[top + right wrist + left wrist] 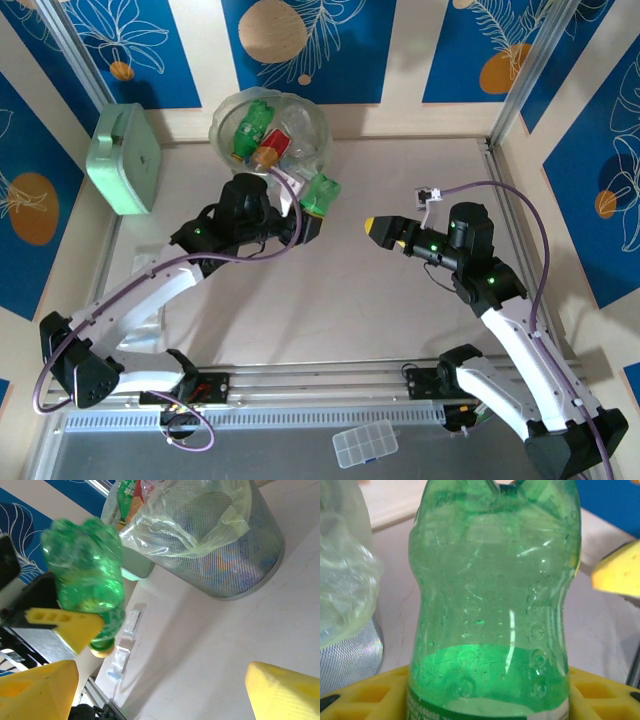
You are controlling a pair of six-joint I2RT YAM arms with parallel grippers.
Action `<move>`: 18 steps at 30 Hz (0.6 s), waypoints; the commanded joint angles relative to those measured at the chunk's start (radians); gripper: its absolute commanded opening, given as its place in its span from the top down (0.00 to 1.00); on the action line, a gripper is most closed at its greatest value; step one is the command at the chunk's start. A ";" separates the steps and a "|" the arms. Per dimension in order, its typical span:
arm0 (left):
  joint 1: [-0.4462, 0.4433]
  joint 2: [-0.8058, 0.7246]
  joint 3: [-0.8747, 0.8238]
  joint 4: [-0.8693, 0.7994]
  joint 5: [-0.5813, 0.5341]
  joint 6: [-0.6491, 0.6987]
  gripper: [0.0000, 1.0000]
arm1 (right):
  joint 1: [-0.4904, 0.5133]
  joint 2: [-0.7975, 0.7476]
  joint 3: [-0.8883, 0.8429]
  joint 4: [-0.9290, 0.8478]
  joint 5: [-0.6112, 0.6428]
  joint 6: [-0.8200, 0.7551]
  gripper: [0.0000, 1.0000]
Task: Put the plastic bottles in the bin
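The green bottle (322,191) is hanging beside the bin, so my left gripper will swing outward and across to the bin's side nearest the mint-green box and let go of the bottle.
My left gripper (312,208) is shut on a green plastic bottle (322,191), held off the table just right of the bin (232,112). In the left wrist view the green bottle (495,590) stands between my yellow fingers (365,695), with the bag-lined bin (345,605) at the left. The bin holds several bottles (258,125), green and red-labelled. My right gripper (380,229) is open and empty, a short way right of the held bottle. The right wrist view shows the green bottle (87,575), its yellow cap pointing down, and the mesh bin (220,545), with my right gripper (160,695) wide apart.
A mint-green square box (125,160) leans at the far left wall. A clear compartment case (365,443) lies at the near edge beyond the rail. Small clear packets (125,625) lie on the white table's left side, by the left arm.
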 commanded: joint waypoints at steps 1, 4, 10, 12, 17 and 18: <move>0.030 -0.008 0.124 -0.001 -0.040 -0.045 0.56 | -0.004 0.008 0.033 -0.014 0.010 -0.027 0.13; 0.085 0.032 0.251 -0.064 -0.092 -0.070 0.57 | -0.004 0.020 0.039 -0.013 0.008 -0.030 0.13; 0.265 0.138 0.457 -0.143 -0.118 -0.159 0.63 | -0.001 0.041 0.058 -0.018 0.008 -0.044 0.13; 0.301 0.184 0.512 -0.172 -0.130 -0.158 0.63 | -0.001 0.042 0.063 -0.025 0.011 -0.047 0.13; 0.358 0.319 0.666 -0.267 -0.193 -0.123 0.60 | -0.001 0.052 0.066 -0.026 0.010 -0.049 0.13; 0.378 0.351 0.707 -0.296 -0.186 -0.123 0.58 | -0.001 0.055 0.066 -0.028 0.013 -0.049 0.13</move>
